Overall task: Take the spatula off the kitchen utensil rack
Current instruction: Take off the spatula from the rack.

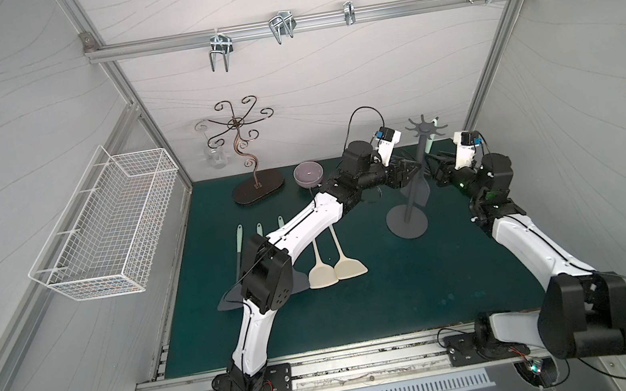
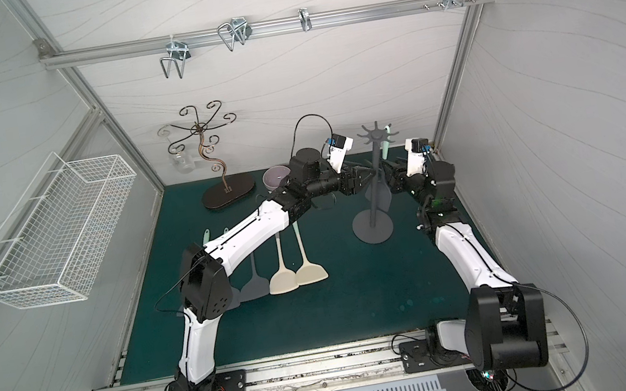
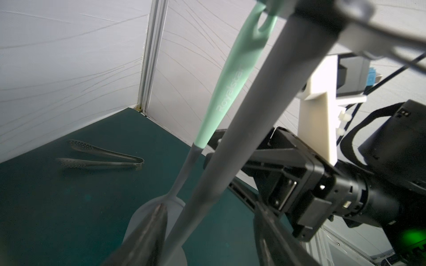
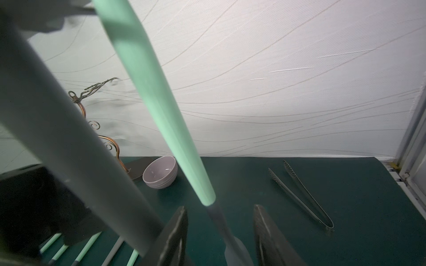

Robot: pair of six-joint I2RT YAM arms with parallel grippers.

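My right gripper eases toward the pole (image 3: 242, 142) and onto the lower end of the mint-green handle next, since the spatula's neck already hangs between its open fingers.
The kitchen utensil rack (image 1: 408, 225) (image 2: 373, 230) is a dark grey stand at the back right of the green mat. Its thin pole (image 3: 242, 142) (image 4: 57, 138) rises to a star-shaped crown (image 1: 424, 127). The spatula (image 1: 430, 144) (image 2: 385, 148) hangs from a crown hook by its mint-green handle (image 3: 227, 92) (image 4: 161, 115), its grey blade (image 1: 423, 194) low beside the pole. My left gripper (image 1: 410, 171) (image 3: 208, 207) is open and straddles the pole. My right gripper (image 1: 436, 170) (image 4: 220, 207) is open, and the spatula's grey neck (image 4: 216, 218) hangs between its fingers without touching them.
Several spatulas (image 1: 349, 267) lie on the mat under the left arm. Metal tongs (image 4: 302, 198) (image 3: 103, 157) lie behind the rack near the back corner. A lilac bowl (image 1: 308, 174) and a brown scrolled-wire stand (image 1: 259, 191) sit at the back. A white wire basket (image 1: 110, 231) hangs on the left wall.
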